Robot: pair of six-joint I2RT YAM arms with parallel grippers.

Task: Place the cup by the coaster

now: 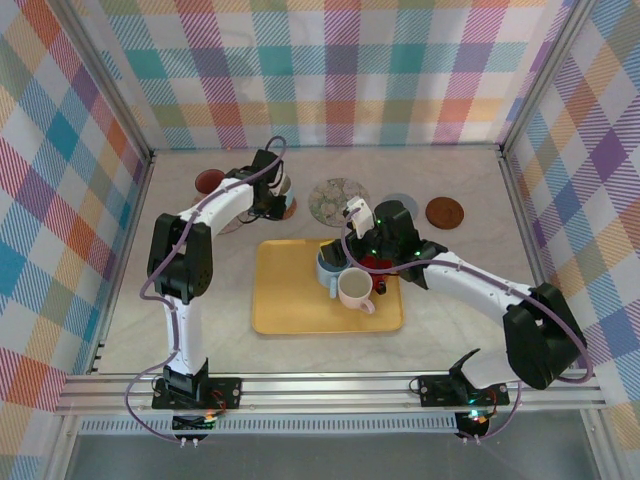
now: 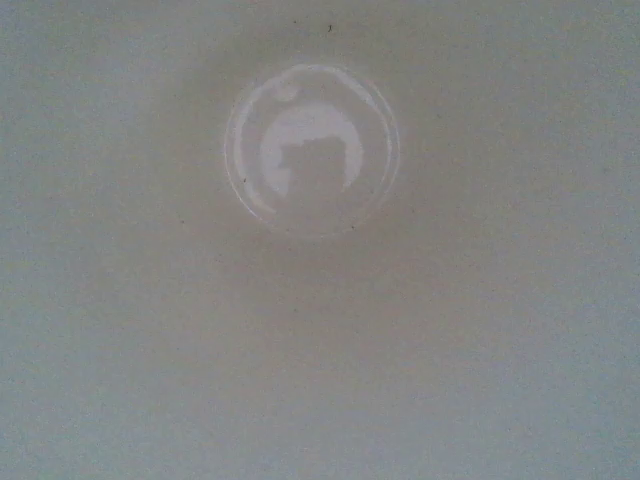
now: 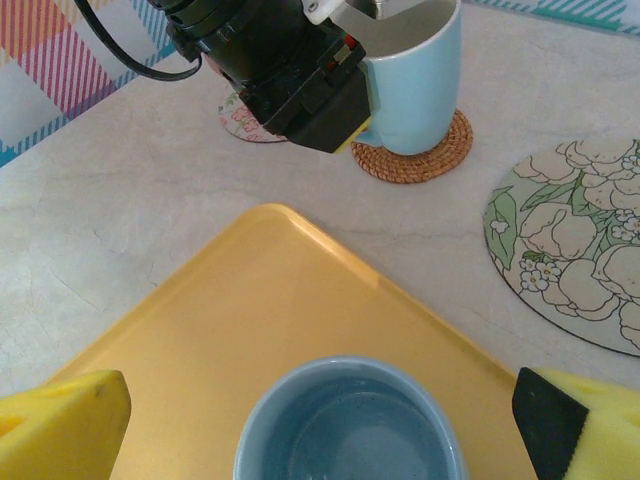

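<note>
The light-blue cup already stands upright on the round woven coaster, so my left gripper should next stay low and open to release it.
A light-blue cup (image 3: 418,85) stands upright on a round woven brown coaster (image 3: 440,160) at the back of the table. My left gripper (image 3: 362,22) is shut on its rim from above, and the same gripper (image 1: 274,192) reaches over the cup from the left. The left wrist view looks down onto the cup's pale inner bottom (image 2: 312,150). My right gripper (image 3: 325,435) stands open, its yellow fingertips (image 3: 60,430) on either side of a darker blue cup (image 3: 350,425) that sits on the yellow tray (image 3: 250,300). From above, this gripper (image 1: 338,260) hovers over the tray's back right part.
A pink-white cup (image 1: 355,288) and a red object (image 1: 376,263) also sit on the tray (image 1: 290,310). A large floral mat (image 3: 575,250) lies right of the woven coaster. A pink patterned coaster (image 3: 243,125), a dark red coaster (image 1: 210,181) and a brown coaster (image 1: 445,212) lie nearby.
</note>
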